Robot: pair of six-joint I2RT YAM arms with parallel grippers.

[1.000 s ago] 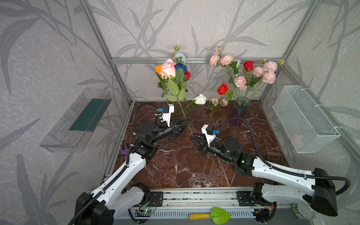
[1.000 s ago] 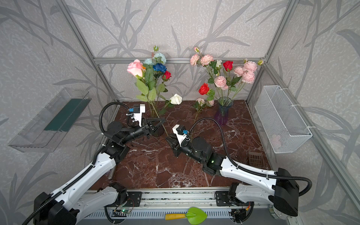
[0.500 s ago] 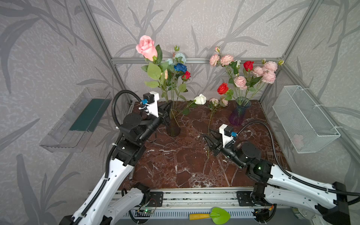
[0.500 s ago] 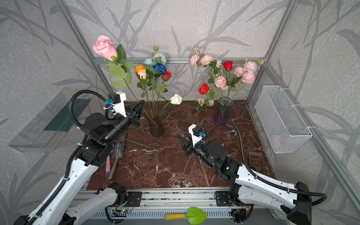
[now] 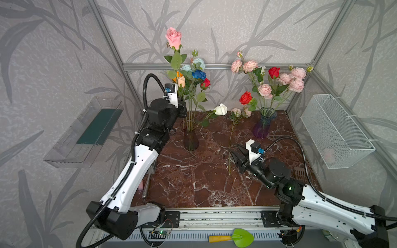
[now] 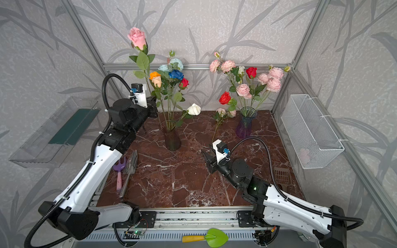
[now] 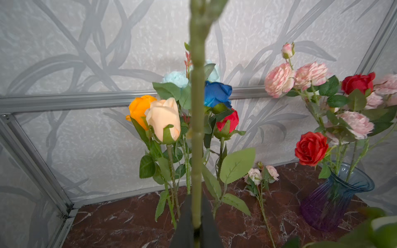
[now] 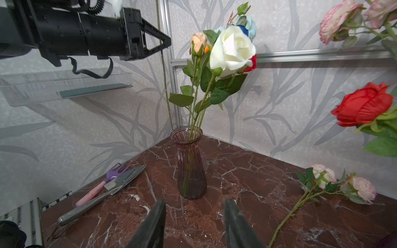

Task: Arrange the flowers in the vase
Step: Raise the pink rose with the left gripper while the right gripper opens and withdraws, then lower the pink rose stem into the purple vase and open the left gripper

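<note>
My left gripper moves down toward the dark vase's opening [image 5: 190, 125] below it next and releases the pink rose's green stem, since the pink bloom stands above the bouquet.
My left gripper [image 7: 196, 214] is shut on the green stem [image 7: 197, 128] of a pink rose [image 5: 174, 38], held upright. Its bloom stands above the bouquet in the dark vase [image 5: 190, 139]. The stem's lower end [image 8: 169, 111] hangs close to that vase's rim [image 8: 186, 131]; whether it is inside I cannot tell. The vase holds orange, peach, blue, pale-blue, red and white roses [image 6: 194, 109]. A blue-purple vase [image 6: 245, 126] at the back right holds frilly pink and red flowers. My right gripper [image 8: 195, 201] is open and empty, low over the table beside a loose frilly pink flower [image 5: 236, 111].
A purple hand rake [image 6: 119, 169] and a metal trowel [image 6: 130, 169] lie at the table's left edge. A wire basket [image 5: 335, 131] hangs on the right wall, a clear shelf [image 5: 86, 131] on the left. A green scoop [image 5: 242, 238] lies on the front rail.
The left arm has lifted the pink rose from a slant to upright and brought it left, next to the dark vase. The right gripper has drawn back to the right and opened wider.
</note>
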